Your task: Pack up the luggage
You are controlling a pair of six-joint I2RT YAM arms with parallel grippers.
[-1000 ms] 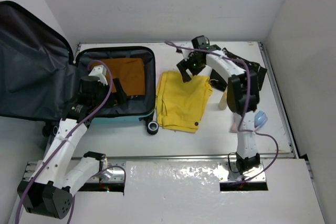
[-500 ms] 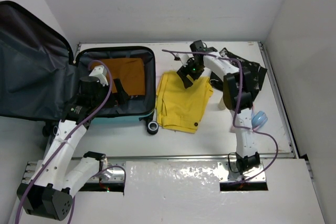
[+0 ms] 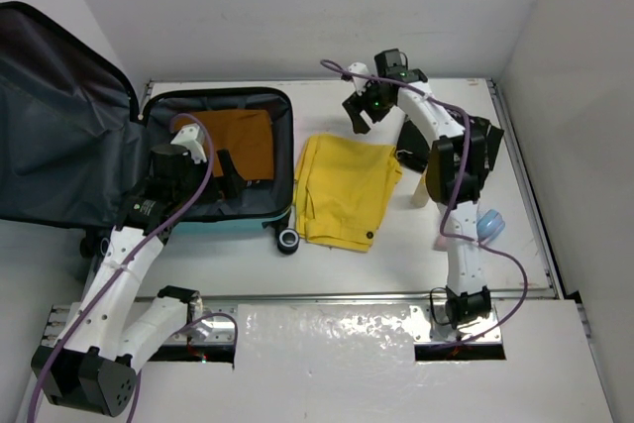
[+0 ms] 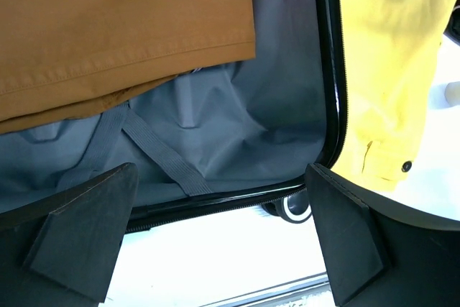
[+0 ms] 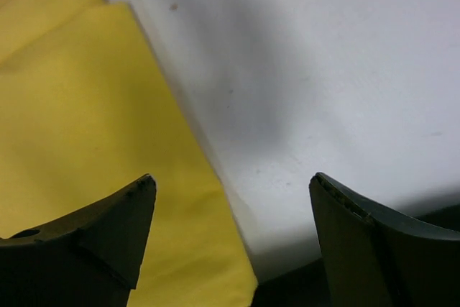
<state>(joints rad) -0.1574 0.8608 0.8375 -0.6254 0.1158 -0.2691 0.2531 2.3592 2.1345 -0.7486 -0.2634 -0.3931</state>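
My right gripper is reaching past the garment's edge with its open fingers, so it needs to move back and down, onto the far part of the yellow garment [image 5: 141, 129].
The luggage [image 3: 282, 207] lies open at the left, its dark grey lid [image 3: 59, 126] standing up. A folded brown garment [image 3: 238, 141] lies in its base and also shows in the left wrist view [image 4: 122, 26] on the grey lining [image 4: 237, 120]. A yellow garment [image 3: 347, 190] lies on the table beside the luggage. My left gripper [image 3: 223, 175] is open and empty over the luggage's front rim [image 4: 215, 203]. My right gripper [image 3: 362, 114] is open and empty above the yellow garment's back edge [image 5: 86, 141].
A black suitcase wheel [image 3: 288, 240] sticks out at the front. A dark item [image 3: 480, 136], a cream object [image 3: 421, 190] and a light blue object [image 3: 492, 225] lie at the right. White walls enclose the table at the back and the right.
My right gripper has moved up and towards the back, to above the yellow garment's back edge. The left arm has hardly moved.
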